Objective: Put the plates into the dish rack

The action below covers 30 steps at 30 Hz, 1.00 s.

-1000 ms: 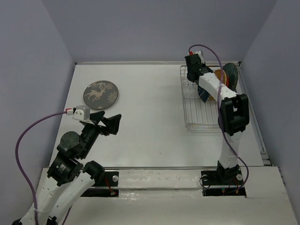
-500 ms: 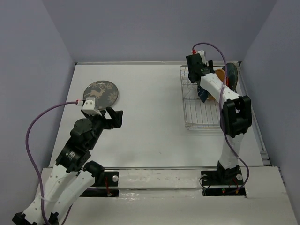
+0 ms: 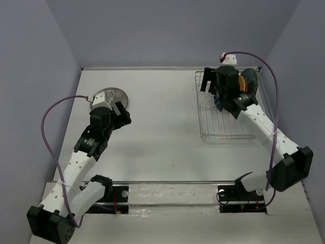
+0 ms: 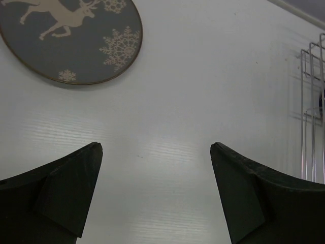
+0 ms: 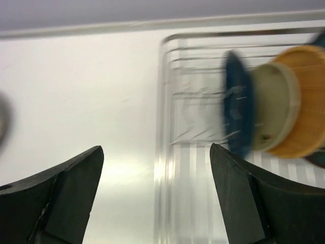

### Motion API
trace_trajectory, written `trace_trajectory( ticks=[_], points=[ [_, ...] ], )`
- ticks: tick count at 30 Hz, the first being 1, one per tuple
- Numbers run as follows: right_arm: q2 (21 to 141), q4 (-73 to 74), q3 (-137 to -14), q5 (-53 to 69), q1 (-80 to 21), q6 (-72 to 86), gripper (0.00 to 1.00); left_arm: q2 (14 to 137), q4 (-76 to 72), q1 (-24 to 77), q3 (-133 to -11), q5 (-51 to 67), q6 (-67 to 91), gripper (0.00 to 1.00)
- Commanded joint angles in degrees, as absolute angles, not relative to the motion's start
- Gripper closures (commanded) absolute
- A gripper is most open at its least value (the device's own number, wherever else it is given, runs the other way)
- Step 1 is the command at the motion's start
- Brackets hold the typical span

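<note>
My left gripper will swing to the left in the top view, going down and tilting to straddle the plate's near rim (image 4: 36, 71), because the deer plate (image 4: 71, 40) lies flat.
The dark grey deer plate (image 3: 107, 96) (image 4: 71, 40) lies flat at the table's back left. My left gripper (image 3: 122, 113) (image 4: 156, 147) hovers open just to its right, nothing between its fingers. The silver dish rack (image 3: 226, 138) (image 5: 162, 101) sits at the back right. On edge in it stand a small dark blue plate (image 3: 219, 103) (image 5: 236, 112), a cream plate (image 5: 271, 109), an orange-tan plate (image 3: 238, 84) (image 5: 304, 101) and a dark teal plate (image 3: 251, 81). My right gripper (image 3: 207, 84) (image 5: 156, 147) is open and empty over the rack's back left corner, left of the blue plate.
The rack's left wires (image 4: 312, 112) show at the right edge of the left wrist view. Grey walls close in the table on the left, back and right. The right wrist view is blurred by motion.
My right gripper has opened, let go of the dark blue plate in the rack and pulled away from it. My left arm has reached forward toward the deer plate.
</note>
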State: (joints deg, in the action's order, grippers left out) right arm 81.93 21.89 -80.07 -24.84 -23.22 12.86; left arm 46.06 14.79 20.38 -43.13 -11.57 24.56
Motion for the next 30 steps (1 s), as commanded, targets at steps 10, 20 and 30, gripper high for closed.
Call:
trace_trajectory(
  ticks=[10,20,30],
  points=[
    [63.3,-5.7,-52.0,-0.9,-41.0,29.0,0.12,58.7,-8.1,-6.3,-36.5,-10.0,45.1,0.09],
    [60.7,-10.1,-43.5,4.4,-45.7,31.8,0.12,84.0,-21.4,-16.7,-38.1,2.4,48.9,0.09],
    [61.4,-11.0,-42.8,4.8,-46.2,32.3,0.15,97.4,-30.9,-17.3,-40.3,6.1,53.3,0.15]
  ],
)
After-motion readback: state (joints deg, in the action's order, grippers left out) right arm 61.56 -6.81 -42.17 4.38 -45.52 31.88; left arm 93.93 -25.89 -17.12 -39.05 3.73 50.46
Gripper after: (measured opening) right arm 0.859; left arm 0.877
